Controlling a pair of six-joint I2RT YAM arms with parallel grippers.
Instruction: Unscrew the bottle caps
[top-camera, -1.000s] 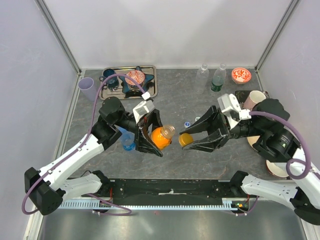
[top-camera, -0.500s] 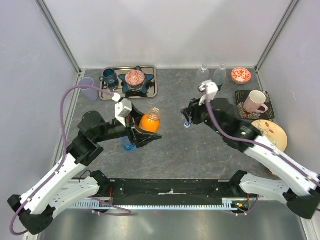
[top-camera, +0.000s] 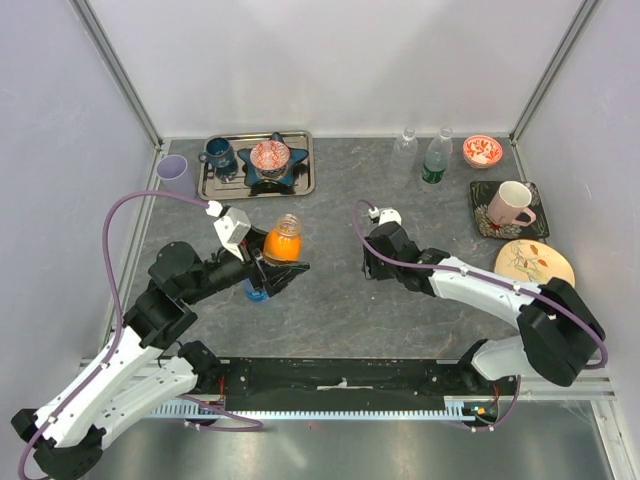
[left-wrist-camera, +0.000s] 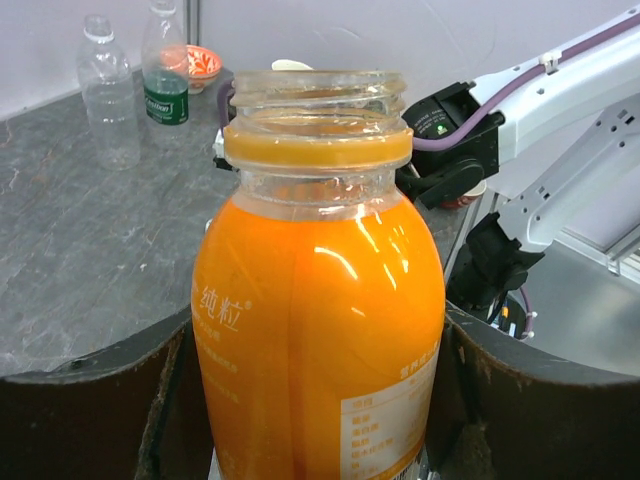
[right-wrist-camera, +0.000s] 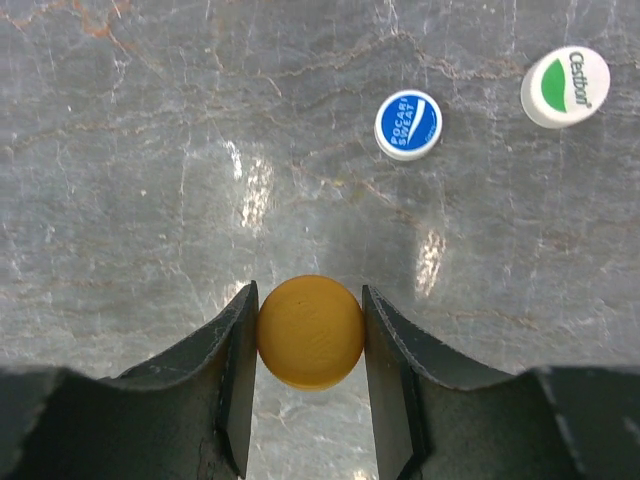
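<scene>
The bare tabletop short of the blue and white cap is empty, so I should next lower the orange cap (right-wrist-camera: 310, 332) onto that spot with my right gripper and let go of it.
My left gripper (top-camera: 272, 268) is shut on an orange juice bottle (top-camera: 283, 243) and holds it upright above the table. In the left wrist view the bottle (left-wrist-camera: 320, 300) fills the gap between the fingers (left-wrist-camera: 90, 400), and its neck is open with no cap. My right gripper (right-wrist-camera: 310, 297) points straight down, shut on the orange cap (right-wrist-camera: 310, 332) just above the table. A blue and white cap (right-wrist-camera: 408, 125) and a white cap with green (right-wrist-camera: 565, 87) lie on the table beyond it. In the top view the right gripper (top-camera: 372, 266) hides these caps. The loose blue and white cap shows in the right wrist view.
A small blue bottle (top-camera: 256, 290) stands under my left gripper. A metal tray (top-camera: 300, 185) with a cup and a star bowl is at the back left, beside a purple cup (top-camera: 172, 168). Two clear bottles (top-camera: 437, 155), a red bowl (top-camera: 482, 150), a mug (top-camera: 510, 203) and a plate (top-camera: 533, 262) stand on the right.
The right gripper carried the orange cap away from the bottle and down toward the table. The left gripper turned the juice bottle upright and drew it back to the left.
</scene>
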